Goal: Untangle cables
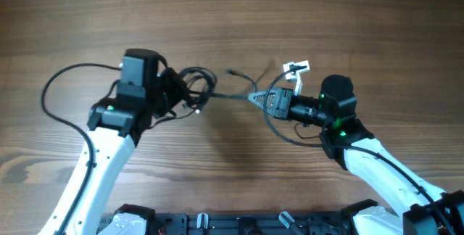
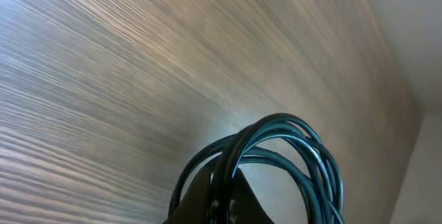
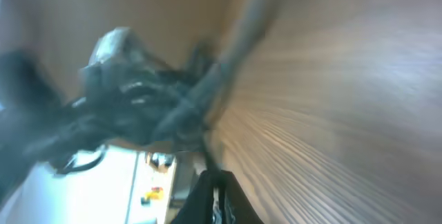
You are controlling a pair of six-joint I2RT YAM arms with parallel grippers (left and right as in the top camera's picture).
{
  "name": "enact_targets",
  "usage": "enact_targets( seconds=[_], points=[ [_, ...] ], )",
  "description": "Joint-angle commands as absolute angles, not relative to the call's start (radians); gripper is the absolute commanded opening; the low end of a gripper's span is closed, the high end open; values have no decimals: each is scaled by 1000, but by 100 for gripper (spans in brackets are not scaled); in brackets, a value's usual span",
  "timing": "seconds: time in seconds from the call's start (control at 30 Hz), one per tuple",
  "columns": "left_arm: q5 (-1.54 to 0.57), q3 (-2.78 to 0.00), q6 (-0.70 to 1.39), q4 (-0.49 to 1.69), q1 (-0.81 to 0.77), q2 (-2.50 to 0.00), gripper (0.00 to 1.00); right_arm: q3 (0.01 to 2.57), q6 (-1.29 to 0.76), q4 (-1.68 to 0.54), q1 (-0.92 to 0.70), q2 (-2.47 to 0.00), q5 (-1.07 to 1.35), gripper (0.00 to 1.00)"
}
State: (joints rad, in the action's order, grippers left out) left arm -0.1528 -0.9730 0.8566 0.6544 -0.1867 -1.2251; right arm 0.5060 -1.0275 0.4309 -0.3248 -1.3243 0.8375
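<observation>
To my left gripper's right in the overhead view, the right gripper's fingertips hold one strand [image 1: 228, 96], so next I carry the coil toward them and release the strands.
The cables [image 1: 199, 83] form a loose black coil a little left of the table's centre. My left gripper [image 1: 178, 92] is shut on that coil; in the left wrist view the loops [image 2: 290, 148] rise from between my fingers [image 2: 252, 207]. One thin strand [image 1: 228, 96] runs right from the coil to my right gripper [image 1: 252, 97], which is shut on it. The right wrist view is blurred, and the strand [image 3: 207, 144] leaves my shut fingers [image 3: 235, 203] upward. A small plug end [image 1: 232, 70] sticks out in the air just behind the strand.
The white mount of the wrist camera sits behind the right gripper. Thicker black arm cables [image 1: 279, 130] loop beside the left arm [image 1: 61, 83] and under the right wrist. The wooden table [image 1: 232, 17] stretches bare across the back.
</observation>
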Motion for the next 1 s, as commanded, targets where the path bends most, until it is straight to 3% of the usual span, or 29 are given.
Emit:
enact_targets(
  seconds=[0.0, 0.13, 0.2, 0.37, 0.5, 0.67, 0.77, 0.8, 0.97],
  points=[
    [-91, -966, 899, 611, -120, -1227, 4, 512, -1040, 260, -289, -1319, 647, 4],
    [-149, -966, 881, 533, -115, -1227, 4, 512, -1016, 105, -288, -1318, 585, 4],
    [-177, -966, 817, 509, -115, -1227, 4, 512, -967, 110, -289, -1318, 619, 11],
    [-194, -966, 640, 525, -116, -1227, 4, 512, -759, 223, -290, -1318, 792, 49],
    [-194, -966, 632, 545, -131, -1227, 4, 512, -732, 383, -352, -1318, 811, 68],
    [-138, -966, 740, 543, -191, -1227, 4, 512, -730, 458, -505, -1318, 597, 80],
    [-118, -966, 783, 542, -218, -1227, 4, 512, -729, 455, -582, -1318, 415, 91],
    [-119, -966, 793, 543, -233, -1227, 4, 512, -734, 453, -609, -1318, 326, 100],
    [-118, -966, 793, 543, -314, -1227, 4, 512, -737, 446, -663, -1319, 96, 100]
  ],
)
